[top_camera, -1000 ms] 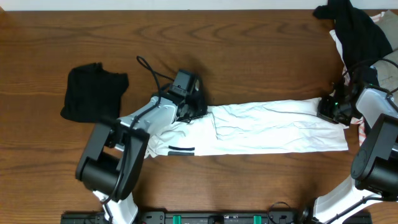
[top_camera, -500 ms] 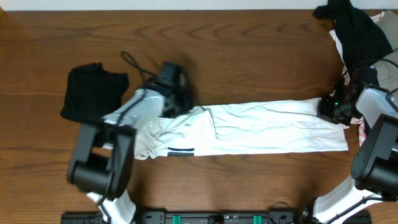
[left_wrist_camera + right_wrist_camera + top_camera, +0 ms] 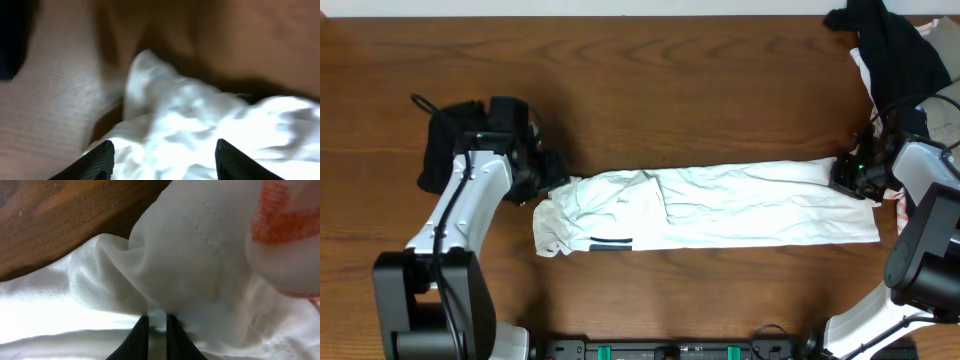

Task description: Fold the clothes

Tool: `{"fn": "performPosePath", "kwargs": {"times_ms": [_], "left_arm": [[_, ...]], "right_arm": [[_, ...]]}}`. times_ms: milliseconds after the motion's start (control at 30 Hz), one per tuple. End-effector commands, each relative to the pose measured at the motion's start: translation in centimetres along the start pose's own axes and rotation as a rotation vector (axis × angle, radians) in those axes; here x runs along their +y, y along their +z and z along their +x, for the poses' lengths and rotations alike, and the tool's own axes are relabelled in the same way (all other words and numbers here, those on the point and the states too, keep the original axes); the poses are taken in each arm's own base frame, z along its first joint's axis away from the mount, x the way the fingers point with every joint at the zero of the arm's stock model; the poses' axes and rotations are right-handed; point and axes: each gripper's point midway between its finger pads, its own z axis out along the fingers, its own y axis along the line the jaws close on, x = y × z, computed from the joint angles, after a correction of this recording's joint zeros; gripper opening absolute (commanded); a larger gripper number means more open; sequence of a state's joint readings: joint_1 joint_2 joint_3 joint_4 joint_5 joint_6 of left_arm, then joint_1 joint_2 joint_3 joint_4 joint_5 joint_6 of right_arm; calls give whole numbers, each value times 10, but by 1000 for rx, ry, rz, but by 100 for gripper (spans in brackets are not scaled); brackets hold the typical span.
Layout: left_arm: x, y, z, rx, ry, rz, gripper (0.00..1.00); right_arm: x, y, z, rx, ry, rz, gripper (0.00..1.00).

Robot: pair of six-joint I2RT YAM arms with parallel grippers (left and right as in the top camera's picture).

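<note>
The shirt's other end is already pinched in my right gripper, so I need to lower my open left gripper slightly back onto the bunched white end [image 3: 559, 200] [image 3: 162, 156] and close it.
A large white shirt [image 3: 720, 205] lies as a long wrinkled strip across the table's middle, with small black stripe marks [image 3: 611, 242] near its lower left hem. My left gripper [image 3: 548, 172] hovers at the strip's left end. In the left wrist view this gripper [image 3: 162, 152] is open, its fingertips [image 3: 102, 159] wide apart over bunched white shirt fabric [image 3: 200, 115]. My right gripper [image 3: 848, 176] is at the strip's right end. In the right wrist view it [image 3: 157, 322] is shut, with a fold of the white shirt [image 3: 190, 255] pinched between its narrow fingers.
A black garment [image 3: 470, 148] lies crumpled at the left, just behind my left arm. A pile with a black garment [image 3: 895, 50] and red-striped white fabric [image 3: 285, 215] sits at the back right corner. Bare wooden table [image 3: 700, 90] runs behind the shirt.
My left gripper has travelled left from over the shirt's left part to its left end and opened, letting go of the fabric. The shirt's left part lies where it was, now uncovered by the arm. The right arm has stayed put.
</note>
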State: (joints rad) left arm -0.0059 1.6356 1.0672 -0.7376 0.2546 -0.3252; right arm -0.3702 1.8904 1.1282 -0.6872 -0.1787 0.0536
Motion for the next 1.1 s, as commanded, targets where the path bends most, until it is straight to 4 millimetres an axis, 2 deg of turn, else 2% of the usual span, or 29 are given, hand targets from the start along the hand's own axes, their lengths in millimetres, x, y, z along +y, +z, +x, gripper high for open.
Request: {"fn": "performPosePath", "kwargs": {"times_ms": [0, 133, 200, 400, 567, 633, 667, 767, 833, 933, 967, 1067], "left_arm": [[32, 15, 11, 55, -12, -72, 66], [46, 22, 15, 82, -20, -93, 68], [47, 28, 19, 109, -22, -91, 69], [30, 54, 37, 214, -15, 41, 69], [29, 69, 49, 288, -20, 72, 69], [22, 70, 52, 307, -15, 120, 55], [22, 69, 52, 303, -14, 121, 40], [21, 67, 51, 298, 4, 124, 13], [20, 62, 50, 290, 22, 127, 6], [24, 47, 42, 262, 32, 101, 6], [31, 30, 33, 222, 23, 66, 6], [39, 4, 18, 144, -3, 61, 6]], "right_arm": [[-18, 10, 14, 51, 31, 70, 13], [-18, 10, 14, 50, 31, 70, 13], [-18, 10, 14, 51, 31, 70, 14], [-18, 10, 14, 50, 31, 70, 14], [-18, 10, 14, 51, 31, 70, 14], [-18, 10, 14, 51, 31, 70, 14], [-17, 10, 14, 50, 31, 70, 14], [-17, 10, 14, 50, 31, 70, 14], [-17, 10, 14, 51, 31, 70, 13], [-18, 10, 14, 51, 31, 70, 13], [-18, 10, 14, 51, 31, 70, 13], [-17, 10, 14, 51, 32, 65, 13]]}}
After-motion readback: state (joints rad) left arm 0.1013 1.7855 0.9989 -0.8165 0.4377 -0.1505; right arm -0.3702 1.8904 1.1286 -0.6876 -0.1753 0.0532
